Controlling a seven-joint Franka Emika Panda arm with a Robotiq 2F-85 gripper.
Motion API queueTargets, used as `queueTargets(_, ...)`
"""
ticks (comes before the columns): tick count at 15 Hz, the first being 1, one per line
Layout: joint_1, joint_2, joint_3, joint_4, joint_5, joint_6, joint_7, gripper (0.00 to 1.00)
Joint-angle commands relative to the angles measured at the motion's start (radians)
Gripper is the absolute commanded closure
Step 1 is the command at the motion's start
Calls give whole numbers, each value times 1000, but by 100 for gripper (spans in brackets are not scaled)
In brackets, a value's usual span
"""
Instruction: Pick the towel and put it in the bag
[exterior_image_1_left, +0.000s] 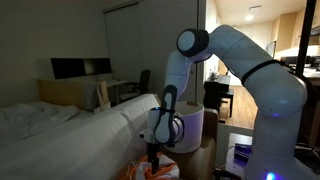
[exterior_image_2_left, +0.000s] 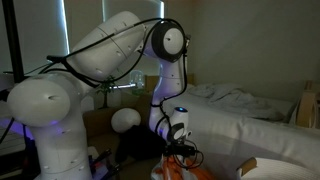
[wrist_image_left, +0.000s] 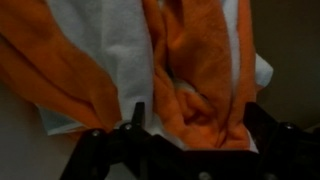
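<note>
I will lower my gripper next, move it left in the wrist view and close it, because the towel's broad white stripe (wrist_image_left: 128, 78) is below it and toward that side.
The towel (wrist_image_left: 200, 80), orange with white stripes, lies bunched low down beside the bed and fills the wrist view. It shows as an orange heap in both exterior views (exterior_image_1_left: 150, 172) (exterior_image_2_left: 188, 172). My gripper (wrist_image_left: 197, 118) is lowered onto it, with a thick orange fold between its two spread fingers. The gripper hangs straight down over the heap in both exterior views (exterior_image_1_left: 153, 150) (exterior_image_2_left: 180, 148). The bag (exterior_image_1_left: 195, 125), a white round bucket shape, stands just behind and beside the gripper.
A bed with white bedding (exterior_image_1_left: 60, 130) (exterior_image_2_left: 250, 120) runs close alongside the arm. A desk with monitors (exterior_image_1_left: 85, 70) and a chair (exterior_image_1_left: 140, 85) stand at the back. The room is dim.
</note>
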Motion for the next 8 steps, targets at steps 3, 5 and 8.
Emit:
queueTargets(3, 73, -47, -69, -13, -53, 104, 46, 0)
queueTargets(5, 109, -26, -116, 14, -62, 107, 57, 0)
queueTargets(8, 115, 10, -133, 56, -63, 42, 61, 0)
